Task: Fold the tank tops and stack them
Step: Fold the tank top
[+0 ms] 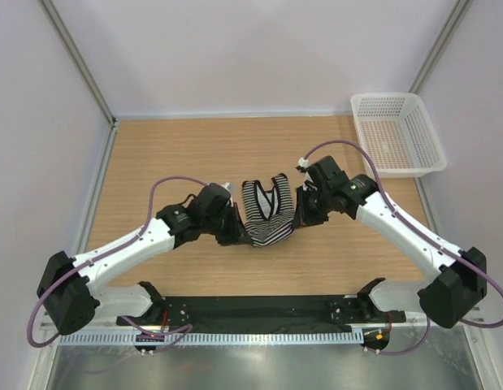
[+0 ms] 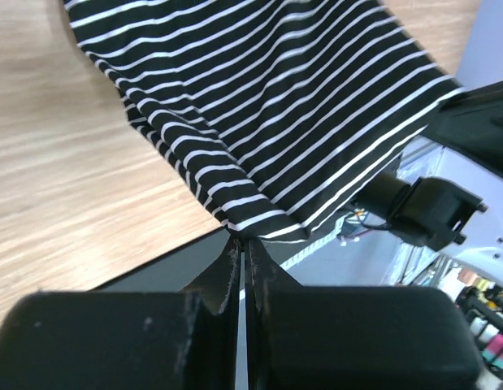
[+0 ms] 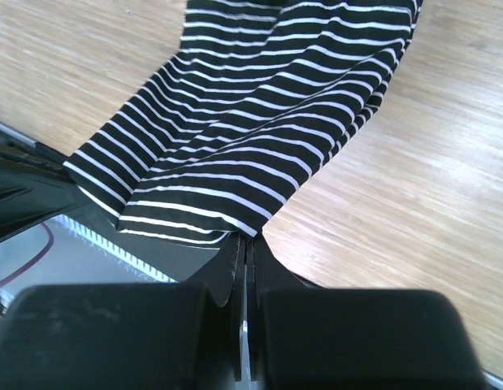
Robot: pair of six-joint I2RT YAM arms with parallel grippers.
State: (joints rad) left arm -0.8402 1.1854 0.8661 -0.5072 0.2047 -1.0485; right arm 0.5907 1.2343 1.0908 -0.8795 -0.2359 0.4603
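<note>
My right gripper needs to carry its cloth outward over the black-trimmed straps next, then lower and release it, because the straps are outward of the gripper and below it.
One black-and-white striped tank top [image 1: 267, 213] hangs between my two grippers above the middle of the table, its black-trimmed neck and straps at the far end. My left gripper [image 1: 235, 231] is shut on the near left corner of its hem, with the striped cloth [image 2: 275, 106] spreading away from the fingertips. My right gripper [image 1: 304, 213] is shut on the right edge, the cloth [image 3: 251, 138] draping from its closed fingertips down to the wood. No other tank top shows.
A white plastic mesh basket [image 1: 397, 134] stands at the far right corner of the wooden table [image 1: 170, 146]. A black strip with a white ruler edge [image 1: 259, 313] runs along the near side between the arm bases. White walls enclose the table.
</note>
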